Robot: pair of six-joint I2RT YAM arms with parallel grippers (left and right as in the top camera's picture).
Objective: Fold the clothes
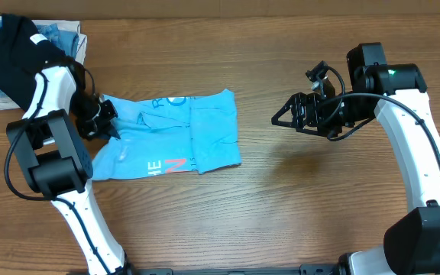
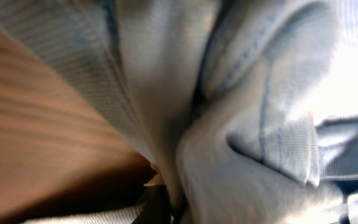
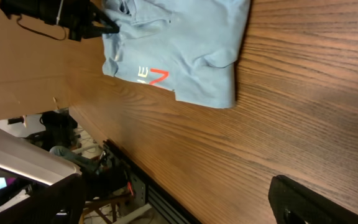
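Note:
The already folded panel (image 1: 215, 131) sits to the right of my left gripper in the overhead view, so I'll lift the bunched fold over onto it next and let go.
The clothes (image 1: 174, 134), a light sky-blue t-shirt with white lettering and a red-orange mark, lie partly folded on the wooden table (image 1: 281, 206), left of centre. My left gripper (image 1: 107, 122) sits at the shirt's left edge, shut on a bunched fold of the fabric. The left wrist view is almost filled by that gathered blue cloth (image 2: 247, 124), which hides the jaws. My right gripper (image 1: 281, 118) hovers open and empty over bare wood, to the right of the shirt. In the right wrist view the shirt (image 3: 185, 50) lies far ahead, and both black fingers (image 3: 316, 202) show.
A stack of folded garments sits at the table's back left corner: a black shirt (image 1: 14, 50) on denim-blue and white pieces (image 1: 61, 34). The table's front edge and frame (image 3: 166, 199) appear in the right wrist view.

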